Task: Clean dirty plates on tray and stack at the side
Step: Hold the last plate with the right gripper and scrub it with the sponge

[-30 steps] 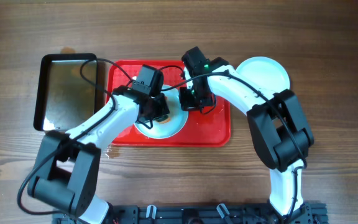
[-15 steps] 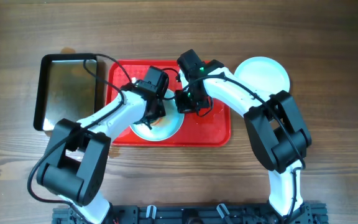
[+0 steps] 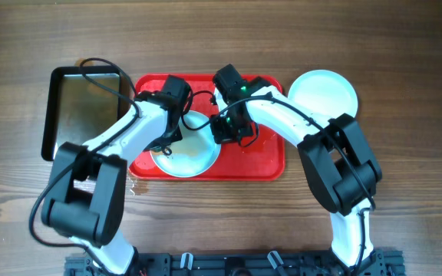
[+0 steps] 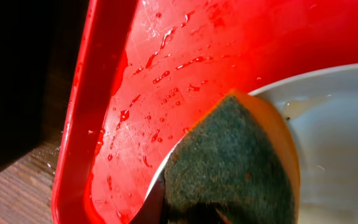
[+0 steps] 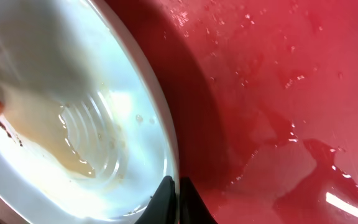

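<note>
The clean white plate (image 3: pixel 324 93) already sits beside the tray (image 3: pixel 263 157). My right gripper will carry its plate up, then to the right in the overhead view, onto that one.
A white plate (image 3: pixel 190 153) lies on the red tray (image 3: pixel 263 157), tilted up at its right edge. My right gripper (image 3: pixel 222 130) is shut on that plate's rim (image 5: pixel 166 155); brown watery smear shows inside it. My left gripper (image 3: pixel 167 138) is shut on a green and orange sponge (image 4: pixel 235 162) pressed on the plate's left rim (image 4: pixel 328 124). The tray (image 4: pixel 154 74) is wet with drops. A clean white plate (image 3: pixel 324 93) sits on the table to the right of the tray; whether more lie under it I cannot tell.
A dark shiny metal pan (image 3: pixel 83 111) stands left of the tray, close to my left arm. The tray's raised left rim (image 4: pixel 79 143) borders the wooden table (image 4: pixel 11 193). Cables loop over both arms.
The plate has slid left and slightly back towards me on the tray. My left gripper with the sponge has moved left to the plate's rim. My right gripper has followed leftward, still holding the rim.
</note>
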Robot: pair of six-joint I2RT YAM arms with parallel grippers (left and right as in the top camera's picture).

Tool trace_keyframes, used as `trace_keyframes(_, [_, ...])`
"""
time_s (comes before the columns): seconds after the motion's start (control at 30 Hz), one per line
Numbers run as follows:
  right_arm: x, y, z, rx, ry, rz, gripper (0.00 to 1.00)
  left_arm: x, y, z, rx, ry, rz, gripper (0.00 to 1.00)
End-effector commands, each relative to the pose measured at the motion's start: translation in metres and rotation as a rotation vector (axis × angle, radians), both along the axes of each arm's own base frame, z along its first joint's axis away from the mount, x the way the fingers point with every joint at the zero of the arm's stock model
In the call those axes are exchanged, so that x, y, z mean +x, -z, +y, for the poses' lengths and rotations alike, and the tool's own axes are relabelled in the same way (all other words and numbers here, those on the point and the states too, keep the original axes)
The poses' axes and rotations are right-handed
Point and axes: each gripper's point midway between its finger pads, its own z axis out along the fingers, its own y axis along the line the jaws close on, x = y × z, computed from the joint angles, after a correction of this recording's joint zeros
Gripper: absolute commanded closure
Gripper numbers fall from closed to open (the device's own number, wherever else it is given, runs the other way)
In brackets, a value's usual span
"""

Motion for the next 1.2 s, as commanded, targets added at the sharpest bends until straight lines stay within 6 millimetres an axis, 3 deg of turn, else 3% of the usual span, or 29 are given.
trace_keyframes(0.0, [0.006, 0.01, -0.027, -0.105, 0.031, -0.021, 0.96, 0.011, -0.037, -0.02, -0.17, -0.005, -0.089, 0.96])
trace_keyframes(0.1, [0.006, 0.009, -0.027, -0.104, 0.033, -0.021, 0.96, 0.0, -0.033, -0.054, -0.365, 0.016, -0.027, 0.96])
trace_keyframes(0.2, [0.006, 0.009, -0.027, -0.107, 0.054, -0.014, 0.96, -0.012, -0.019, -0.073, -0.455, 0.031, 0.041, 0.96])
trace_keyframes(0.53, [0.006, 0.009, -0.027, -0.108, 0.077, -0.008, 0.96, -0.037, 0.023, -0.107, -0.432, 0.033, 0.171, 0.96])
trace_keyframes(0.6, [0.006, 0.01, -0.027, -0.109, 0.077, -0.009, 0.96, -0.044, 0.031, -0.098, -0.381, 0.023, 0.203, 0.96])
trace_keyframes(0.67, [0.006, 0.01, -0.027, -0.109, 0.076, -0.009, 0.96, -0.048, 0.035, -0.075, -0.251, 0.014, 0.216, 0.96])
trace_keyframes(0.87, [0.006, 0.01, -0.027, -0.108, 0.069, -0.01, 0.96, -0.047, 0.02, -0.009, 0.123, 0.034, 0.18, 0.96])
trace_keyframes(1.17, [0.006, 0.01, -0.027, -0.108, 0.069, -0.01, 0.96, -0.025, 0.001, 0.021, 0.333, 0.034, 0.052, 0.96])
